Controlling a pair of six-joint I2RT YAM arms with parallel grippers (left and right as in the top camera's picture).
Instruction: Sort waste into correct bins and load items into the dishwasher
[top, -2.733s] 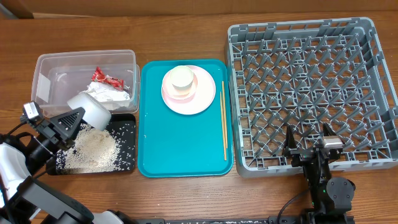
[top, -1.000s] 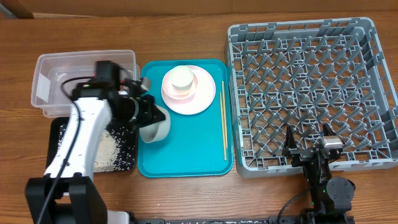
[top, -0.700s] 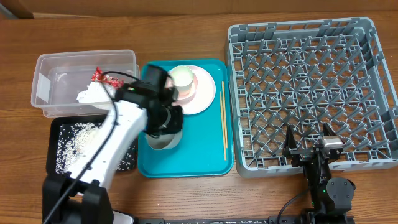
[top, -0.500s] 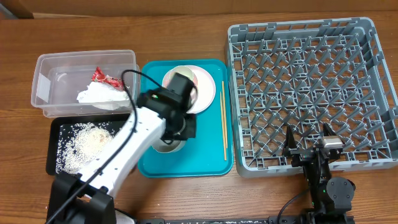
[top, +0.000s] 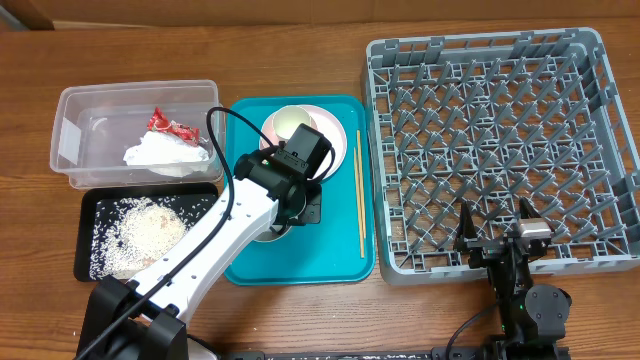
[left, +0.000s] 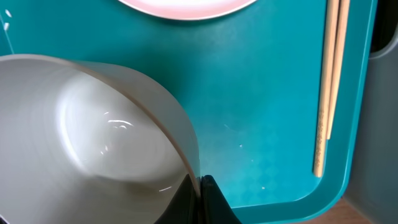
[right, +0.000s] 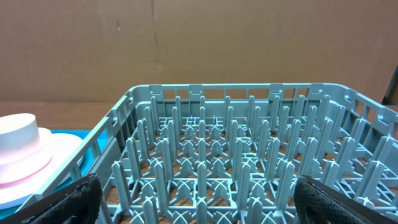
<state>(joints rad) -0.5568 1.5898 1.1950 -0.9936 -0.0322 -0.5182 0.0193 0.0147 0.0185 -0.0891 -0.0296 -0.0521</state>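
Note:
My left gripper should next lower the grey-green bowl onto the tray's near part, bare of plate (top: 335, 140) and chopsticks, below it and release the bowl's rim.
My left gripper (top: 297, 212) is shut on the rim of the grey-green bowl (left: 93, 137), which is empty and low over the teal tray. In the overhead view the bowl (top: 272, 233) is mostly hidden under my arm. A white cup (top: 287, 123) sits on the pale pink plate (top: 335, 140) at the tray's back. Two chopsticks (top: 361, 190) lie along the tray's right side and show in the left wrist view (left: 326, 81). Rice scraps (top: 140, 228) lie in the black tray (top: 90, 205). The napkin (top: 155, 152) and red wrapper (top: 168, 124) lie in the clear tub (top: 70, 110). My right gripper (top: 497, 235) is open at the front edge of the dish rack (top: 500, 140).
The teal tray (top: 330, 250) lies between the bins and the rack. The rack's pegs (right: 211, 143) fill the right wrist view, with my right fingers (right: 214, 205) at both lower corners. Bare wooden table runs along the front edge.
My left arm has carried the bowl from above the black tray rightward over the teal tray. The rice stays in the black tray. The right arm has not moved.

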